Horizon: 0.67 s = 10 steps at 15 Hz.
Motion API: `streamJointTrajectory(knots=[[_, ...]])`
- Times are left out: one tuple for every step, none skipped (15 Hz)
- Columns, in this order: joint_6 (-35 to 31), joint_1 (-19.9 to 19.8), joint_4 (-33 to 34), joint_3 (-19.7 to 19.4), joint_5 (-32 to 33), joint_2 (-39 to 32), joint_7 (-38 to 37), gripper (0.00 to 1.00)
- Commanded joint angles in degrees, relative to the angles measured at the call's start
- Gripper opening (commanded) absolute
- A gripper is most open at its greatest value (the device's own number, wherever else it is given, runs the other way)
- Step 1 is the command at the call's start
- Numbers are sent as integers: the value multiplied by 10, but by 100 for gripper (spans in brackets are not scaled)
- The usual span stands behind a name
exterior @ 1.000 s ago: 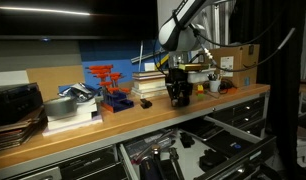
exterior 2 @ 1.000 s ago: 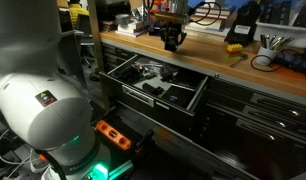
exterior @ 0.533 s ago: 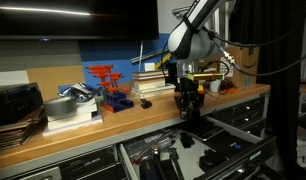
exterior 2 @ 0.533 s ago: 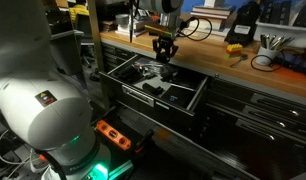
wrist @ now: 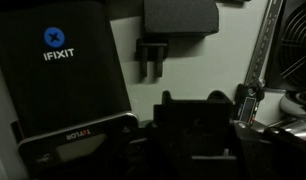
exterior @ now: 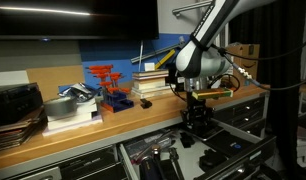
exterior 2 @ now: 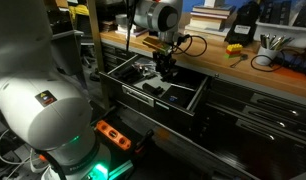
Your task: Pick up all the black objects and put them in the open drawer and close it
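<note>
My gripper will next turn and go down to let go of the chunky black block on the bare drawer bottom beside the small black piece [wrist: 151,56], as that spot below it is clear.
My gripper [exterior: 197,124] hangs over the open drawer [exterior 2: 153,101], just in front of the workbench edge, and it also shows in an exterior view [exterior 2: 167,68]. It is shut on a small chunky black block [wrist: 198,128], which fills the lower middle of the wrist view between the fingers. Inside the drawer below, the wrist view shows another black block [wrist: 180,17] at the top and a small black piece [wrist: 151,56] beside it. A large black iFixit case [wrist: 63,75] lies at the left of the drawer.
The wooden workbench [exterior: 113,125] carries a red-and-blue rack [exterior: 107,85], stacked books [exterior: 150,86], a roll of duct tape [exterior: 61,106] and a cardboard box [exterior: 239,55]. A yellow bar [exterior 2: 236,47] leans on the blue panel behind the bench. Closed drawers sit below and beside the open one.
The gripper has moved off the bench top, forward and down over the open drawer, carrying the black block with it.
</note>
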<state>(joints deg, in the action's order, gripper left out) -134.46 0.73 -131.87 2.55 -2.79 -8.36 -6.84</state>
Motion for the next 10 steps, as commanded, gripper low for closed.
streamJointTrajectory(knots=[[-58,0,-33,-9,-15,5,-11,25],[-68,-1,-38,-11,-20,-1,-10,25],[-76,-1,-41,-12,-24,-4,-9,25],[-84,-3,-45,-13,-31,-9,-6,25],[-91,-3,-48,-14,-36,-12,-6,25],[-97,-4,-51,-14,-42,-16,-4,25],[-102,-4,-52,-14,-48,-20,-3,25],[-106,-4,-54,-13,-54,-24,-3,25],[-112,-4,-55,-12,-61,-27,-4,25],[-118,-3,-58,-11,-66,-30,-10,25]])
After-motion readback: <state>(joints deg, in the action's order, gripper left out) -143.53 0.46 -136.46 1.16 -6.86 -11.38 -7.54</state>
